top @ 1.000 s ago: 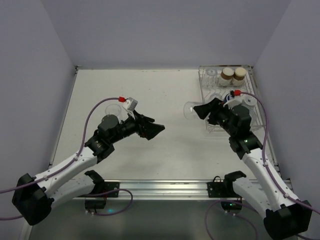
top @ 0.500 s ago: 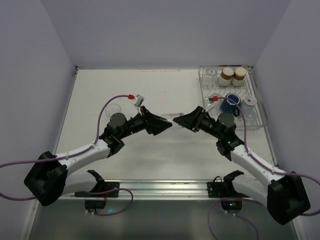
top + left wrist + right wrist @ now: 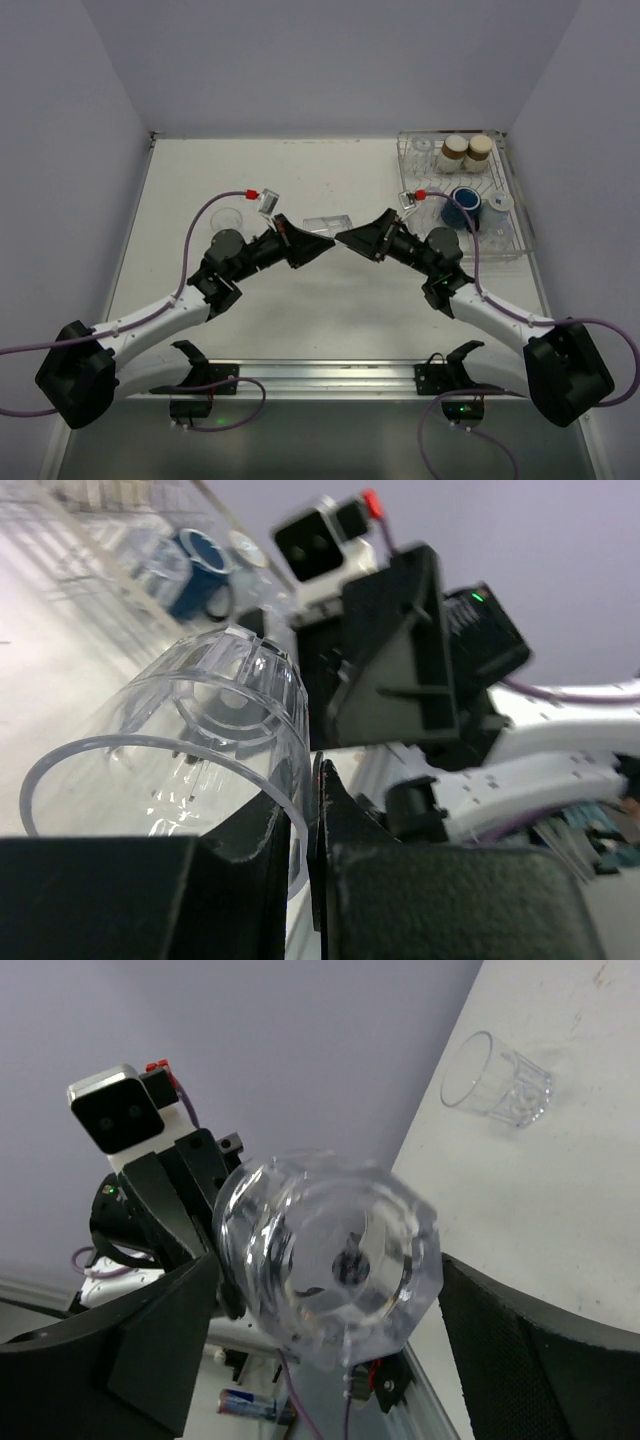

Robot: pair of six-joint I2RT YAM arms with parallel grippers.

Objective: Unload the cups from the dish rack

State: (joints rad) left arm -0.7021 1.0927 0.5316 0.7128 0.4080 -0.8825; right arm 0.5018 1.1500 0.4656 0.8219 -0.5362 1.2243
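My left gripper turns to point down next, since the held tumbler hangs sideways. It then lowers the tumbler toward the tabletop [image 3: 254, 223] beside the standing tumbler and releases.
A clear glass tumbler [image 3: 328, 222] hangs on its side above mid-table between both arms. My left gripper [image 3: 312, 246] is shut on its rim; the left wrist view shows the glass wall [image 3: 190, 720] pinched between the two fingers [image 3: 312, 770]. My right gripper [image 3: 358, 240] stands open around the tumbler's base [image 3: 335, 1255], both fingers clear of the glass. The dish rack [image 3: 518, 205] at the back right holds a dark blue mug [image 3: 465, 206], two cream cups with brown bands [image 3: 455, 150] [image 3: 479, 148] and clear glasses [image 3: 424, 149].
Another clear tumbler [image 3: 228, 217] stands on the table behind my left arm, and shows in the right wrist view [image 3: 497, 1085]. Walls close the table on three sides. A metal rail [image 3: 330, 375] runs along the near edge.
The two arms came together at mid-table. My left gripper closed on the tumbler's rim, and my right gripper, which carried the tumbler from the rack, opened off it.
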